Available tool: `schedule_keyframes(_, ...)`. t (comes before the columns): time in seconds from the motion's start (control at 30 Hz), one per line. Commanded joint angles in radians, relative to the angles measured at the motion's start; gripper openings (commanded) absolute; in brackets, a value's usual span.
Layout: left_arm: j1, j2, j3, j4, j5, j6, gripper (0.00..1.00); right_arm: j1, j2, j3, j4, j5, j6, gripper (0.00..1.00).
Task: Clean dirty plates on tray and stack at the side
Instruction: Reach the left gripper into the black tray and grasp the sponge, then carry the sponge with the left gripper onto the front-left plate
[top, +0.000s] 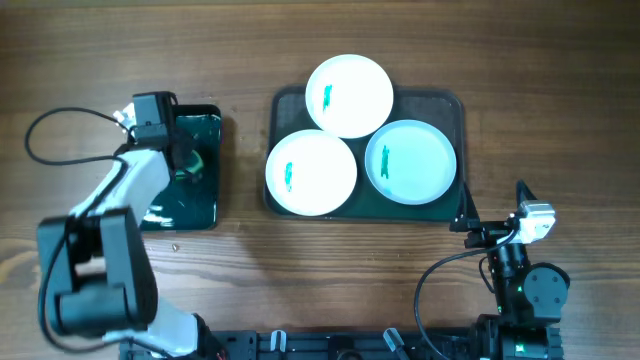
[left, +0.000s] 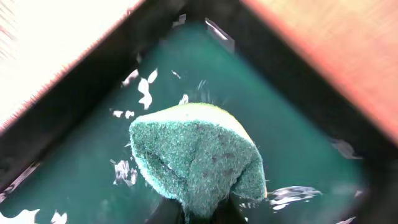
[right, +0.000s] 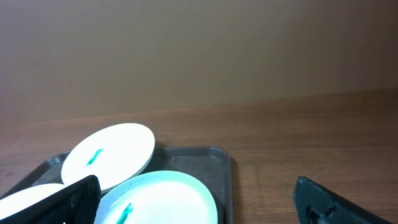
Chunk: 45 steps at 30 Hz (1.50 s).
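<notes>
The plate nearest the black tray has a teal smear on it, so my left gripper will next lift the sponge and then lower it onto that plate.
Three round white plates lie on the dark green tray: one at the back, one at front left, one at the right. Each has a small teal smear. My left gripper is over the smaller black tray at the left and is shut on the green sponge. My right gripper is open and empty, near the table's front, just off the green tray's front right corner. The right wrist view shows the right plate, the back plate and the tray's rim.
The black tray holds a film of water with bright reflections. A black cable loops from my left arm at the far left. Bare wood lies right of the green tray.
</notes>
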<state>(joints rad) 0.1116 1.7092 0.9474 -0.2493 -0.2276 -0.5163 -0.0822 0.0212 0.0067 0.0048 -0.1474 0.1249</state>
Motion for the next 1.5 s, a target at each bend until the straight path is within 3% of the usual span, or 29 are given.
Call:
schedule_keyframes(0.0, 0.003, -0.24, 0.009, -0.067, 0.01, 0.014, 0.04, -0.006, -0.007, -0.002, 0.003, 0.014, -0.019, 1.0)
schedule_keyframes(0.13, 0.003, -0.343, 0.008, -0.175, 0.069, 0.01, 0.04, -0.006, -0.007, -0.002, 0.003, 0.014, -0.019, 0.99)
schedule_keyframes(0.43, 0.003, -0.138, -0.081, -0.092, 0.012, 0.019, 0.04, -0.006, -0.007, -0.002, 0.003, 0.014, -0.019, 1.0)
schedule_keyframes(0.6, 0.002, -0.304, 0.014, -0.247, 0.059, 0.068, 0.04, -0.006, -0.007, -0.002, 0.003, 0.014, -0.019, 1.0)
schedule_keyframes(0.73, 0.001, -0.463, 0.021, -0.264, 0.307, 0.068, 0.04, -0.006, -0.007, -0.002, 0.003, 0.014, -0.019, 1.0)
schedule_keyframes(0.83, -0.054, -0.455, 0.016, -0.264, 0.567, 0.068, 0.04, -0.006, -0.007, -0.002, 0.003, 0.014, -0.019, 1.0)
schedule_keyframes(0.9, -0.129, -0.41, 0.006, -0.252, 0.633, 0.066, 0.04, -0.006, -0.007, -0.002, 0.003, 0.014, -0.019, 1.0)
schedule_keyframes(1.1, -0.406, -0.176, 0.001, -0.074, 0.613, 0.06, 0.04, -0.006, -0.007, -0.002, 0.003, 0.014, -0.019, 1.0)
schedule_keyframes(1.23, -0.534, -0.031, 0.001, 0.057, 0.438, -0.019, 0.04, -0.006, -0.007, -0.002, 0.003, 0.014, -0.019, 1.0)
schedule_keyframes(1.47, -0.678, 0.075, 0.001, 0.169, 0.266, -0.068, 0.04, -0.006, -0.007, -0.002, 0.003, 0.014, -0.019, 1.0)
